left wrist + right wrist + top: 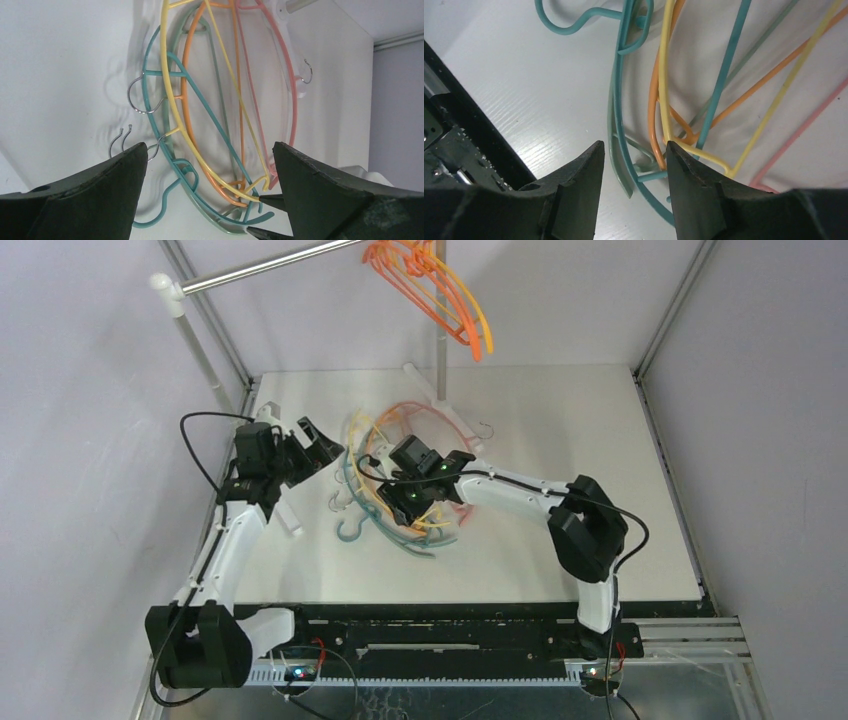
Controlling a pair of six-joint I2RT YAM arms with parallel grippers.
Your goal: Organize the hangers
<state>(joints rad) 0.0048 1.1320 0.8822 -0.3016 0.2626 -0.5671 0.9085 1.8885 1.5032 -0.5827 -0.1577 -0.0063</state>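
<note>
My right gripper shifts off the teal hanger next and lowers onto the yellow hanger's bar by one finger.
A tangled pile of hangers point(400, 475) in teal, yellow, orange and pink lies on the white table. A few orange and yellow hangers point(440, 290) hang from the rail at the top. My right gripper point(412, 508) is low over the pile's near end, open. In the right wrist view point(634, 145) its jaws straddle the teal hanger point(621, 125) and a pale green one point(611, 145), with the orange hanger point(653, 115) by the right finger. My left gripper point(318, 452) is open and empty, left of the pile. In its wrist view point(210, 147) it faces the yellow hanger point(172, 105).
A silver rail point(270, 265) on a white post point(175, 300) crosses the back left. A thin upright post point(440, 350) with a white foot stands behind the pile. Metal frame bars run along the table's sides. A metal hook point(307, 72) is joined to the pink hanger point(290, 75).
</note>
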